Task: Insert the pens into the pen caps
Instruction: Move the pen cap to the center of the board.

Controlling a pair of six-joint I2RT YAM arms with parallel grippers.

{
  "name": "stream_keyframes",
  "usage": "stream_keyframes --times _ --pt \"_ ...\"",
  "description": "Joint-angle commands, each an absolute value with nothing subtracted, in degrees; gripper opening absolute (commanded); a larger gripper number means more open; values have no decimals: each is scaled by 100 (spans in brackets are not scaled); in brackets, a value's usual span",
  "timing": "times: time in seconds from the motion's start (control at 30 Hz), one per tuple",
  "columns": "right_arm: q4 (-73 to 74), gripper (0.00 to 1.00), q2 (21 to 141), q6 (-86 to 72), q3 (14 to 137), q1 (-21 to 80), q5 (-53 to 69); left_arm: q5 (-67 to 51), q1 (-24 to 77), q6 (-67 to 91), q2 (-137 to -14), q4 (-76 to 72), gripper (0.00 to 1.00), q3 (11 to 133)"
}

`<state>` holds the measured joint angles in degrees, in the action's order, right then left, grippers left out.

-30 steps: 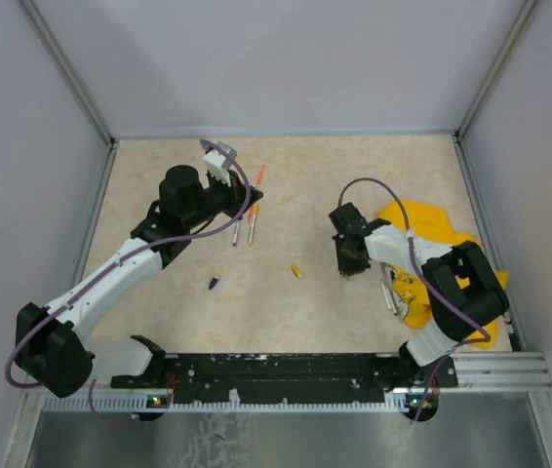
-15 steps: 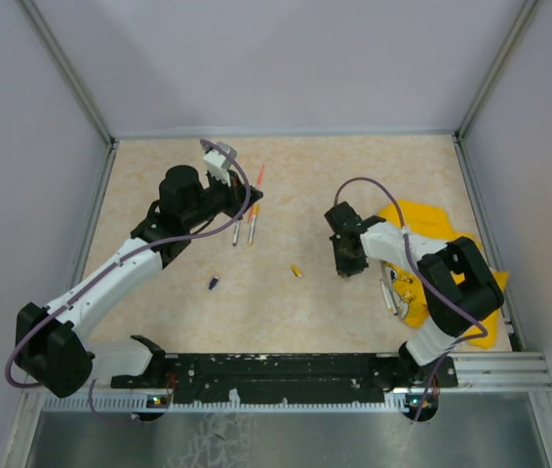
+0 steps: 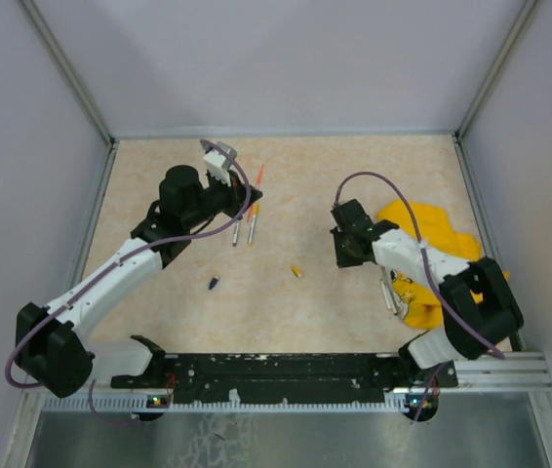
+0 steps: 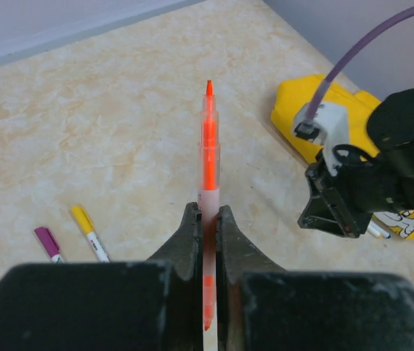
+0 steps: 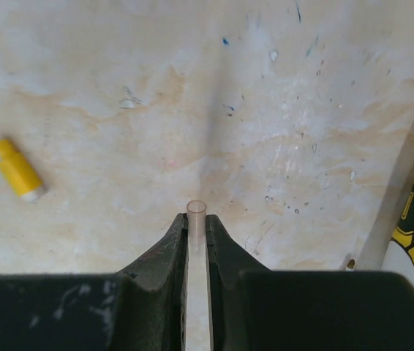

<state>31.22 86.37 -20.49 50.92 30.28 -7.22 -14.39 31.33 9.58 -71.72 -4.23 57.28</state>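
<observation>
My right gripper swings back next, turning and lowering to release the pale cap, since bare tabletop on the yellow cap's near side lies back and below.
My left gripper [image 4: 207, 213] is shut on an orange-pink pen [image 4: 208, 146], whose bare orange tip points away from the wrist. In the top view the left gripper [image 3: 254, 198] is raised at the back left with the pen [image 3: 259, 176] sticking out. My right gripper [image 5: 196, 221] is shut on a pale translucent pen cap [image 5: 196, 210], open end outward, just above the table. It is hidden by the gripper in the top view [image 3: 346, 255]. A yellow cap [image 5: 17, 170] lies to its left, and shows in the top view [image 3: 296, 270]. A dark blue cap [image 3: 214, 284] lies further left.
Two pens [image 3: 244, 230], one purple-ended [image 4: 48, 243] and one yellow-ended [image 4: 86, 223], lie under the left gripper. A yellow cloth [image 3: 437, 229] sits at the right with more pens [image 3: 388, 292] at its near edge. Grey walls enclose the table.
The right arm has swung its elbow out to the right and the right gripper has shifted slightly back, still holding the cap. The left arm has not moved.
</observation>
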Motion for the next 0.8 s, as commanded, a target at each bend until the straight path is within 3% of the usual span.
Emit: stream_keyframes --times 0.0,0.37,0.77 --pt "1901 6 7382 -1585 4722 3089 -326 -1397 3091 857 -7047 -510 0 5695" --pt "-1240 0 5385 -650 2926 3099 1715 -1359 3087 845 -7022 -511 0 5688" --pt "-1247 0 4745 2414 2353 4172 2431 -1357 3076 844 -7000 -501 0 5687"
